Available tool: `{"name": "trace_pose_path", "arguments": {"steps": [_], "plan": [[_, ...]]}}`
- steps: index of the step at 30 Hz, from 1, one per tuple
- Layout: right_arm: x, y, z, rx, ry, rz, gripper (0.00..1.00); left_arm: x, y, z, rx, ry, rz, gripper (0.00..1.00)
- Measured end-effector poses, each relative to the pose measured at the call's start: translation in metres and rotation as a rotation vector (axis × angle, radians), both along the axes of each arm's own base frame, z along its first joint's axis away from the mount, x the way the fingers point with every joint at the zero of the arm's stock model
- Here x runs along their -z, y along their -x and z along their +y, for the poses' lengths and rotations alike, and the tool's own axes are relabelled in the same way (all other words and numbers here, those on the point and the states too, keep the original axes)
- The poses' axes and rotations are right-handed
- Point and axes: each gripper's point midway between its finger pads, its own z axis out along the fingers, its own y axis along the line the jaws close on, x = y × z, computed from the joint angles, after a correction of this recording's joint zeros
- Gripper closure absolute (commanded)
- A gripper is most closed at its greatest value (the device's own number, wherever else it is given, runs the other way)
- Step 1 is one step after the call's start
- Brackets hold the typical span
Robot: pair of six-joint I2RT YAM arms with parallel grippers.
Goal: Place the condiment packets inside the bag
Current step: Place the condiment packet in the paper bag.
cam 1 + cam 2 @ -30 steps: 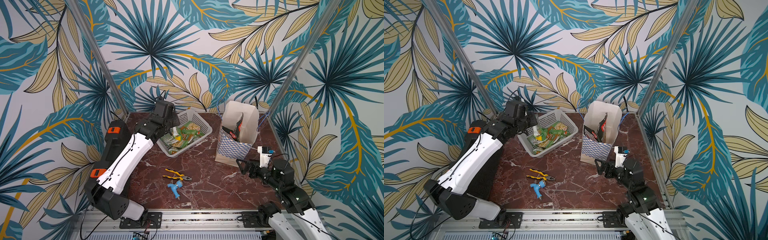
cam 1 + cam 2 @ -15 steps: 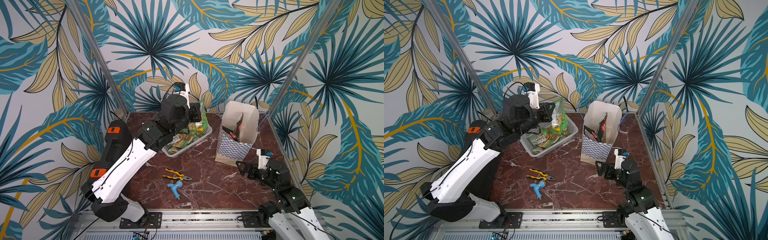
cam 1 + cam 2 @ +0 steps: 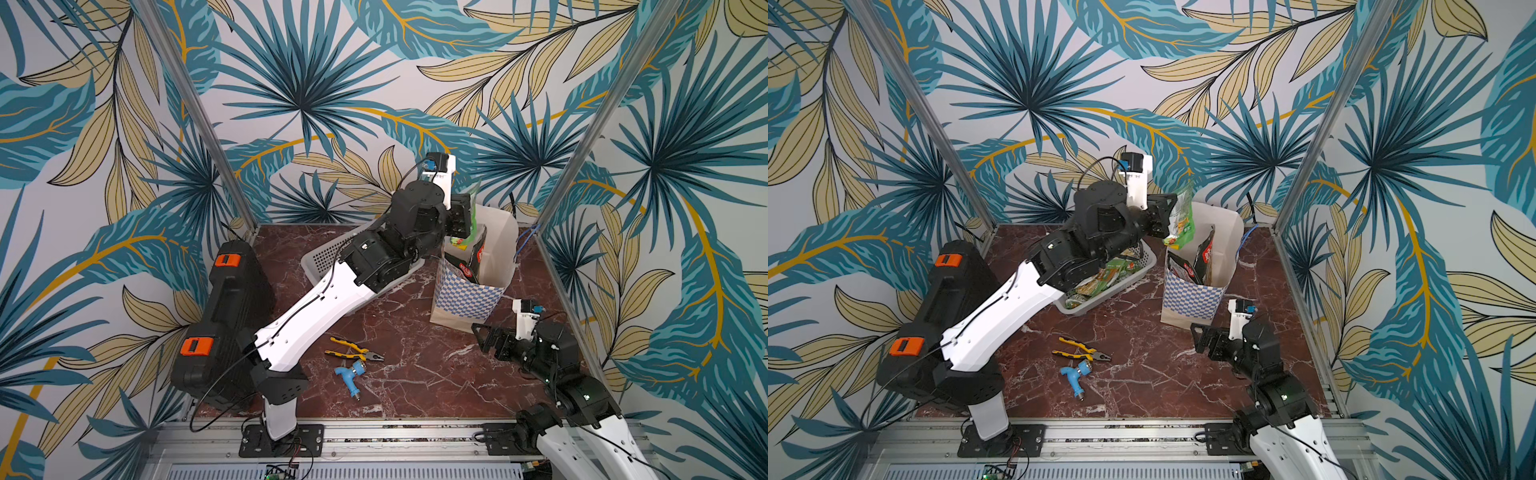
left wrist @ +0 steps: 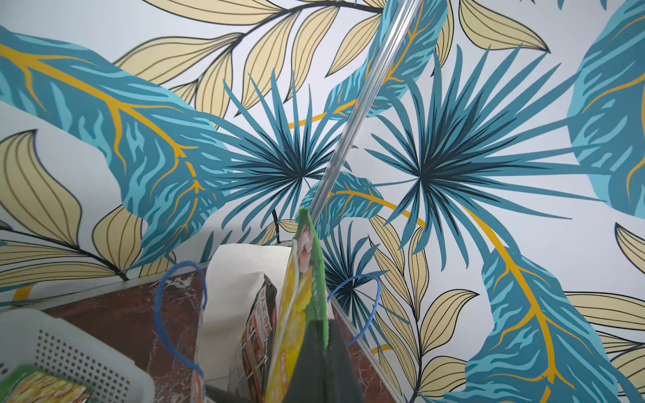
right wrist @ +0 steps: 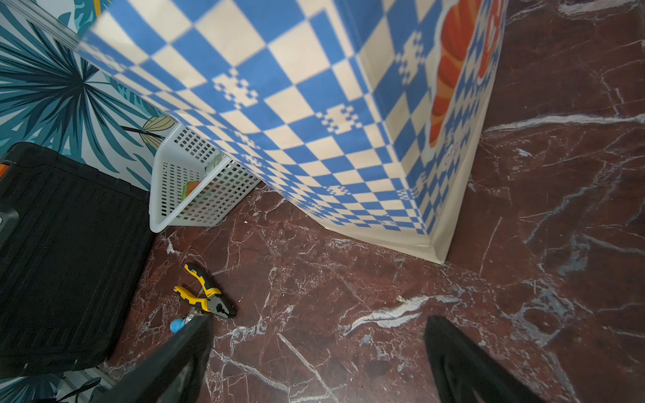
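The packet is still at the bag's rim by the basket, so the robot's left gripper will next move down and across over the bag's opening (image 3: 491, 243) (image 4: 234, 312) to let go of the packet.
My left gripper (image 3: 466, 216) (image 3: 1168, 217) is shut on a light green and orange condiment packet (image 3: 1182, 216) (image 3: 472, 198), held upright just above the near rim of the open bag (image 3: 461, 296) (image 3: 1187, 297). In the left wrist view the packet (image 4: 303, 279) stands edge-on between the closed jaws of the gripper (image 4: 323, 345), with the bag's white inside (image 4: 237, 279) below. Dark packets (image 3: 473, 258) (image 3: 1200, 258) stand inside the bag. More green packets (image 3: 1105, 277) lie in the white basket (image 3: 1144, 259). My right gripper (image 3: 482, 337) (image 5: 317, 349) hovers open and empty beside the bag's base (image 5: 296, 104).
Yellow-handled pliers (image 3: 353, 351) (image 5: 206, 295) and a blue nozzle (image 3: 351, 375) lie on the marble table's front middle. A black tool case (image 3: 224, 320) (image 5: 62, 251) stands at the left edge. The basket (image 3: 324, 257) sits left of the bag, partly under my left arm.
My left arm lifted a green packet out of the basket and swung it right, up to the bag's mouth. The right arm shifted only slightly and stayed open.
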Motion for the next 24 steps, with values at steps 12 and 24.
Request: {"name": "trace_pose_path", "arguments": {"steps": [12,24], "plan": [[-0.002,0.002,0.001,-0.011,-0.009,-0.012,0.0,0.115,-0.04,-0.09,0.085,-0.101,0.123,0.96],[-0.003,0.008,0.016,-0.089,-0.062,-0.003,0.01,0.102,-0.018,-0.077,0.151,-0.168,0.111,0.1]]}}
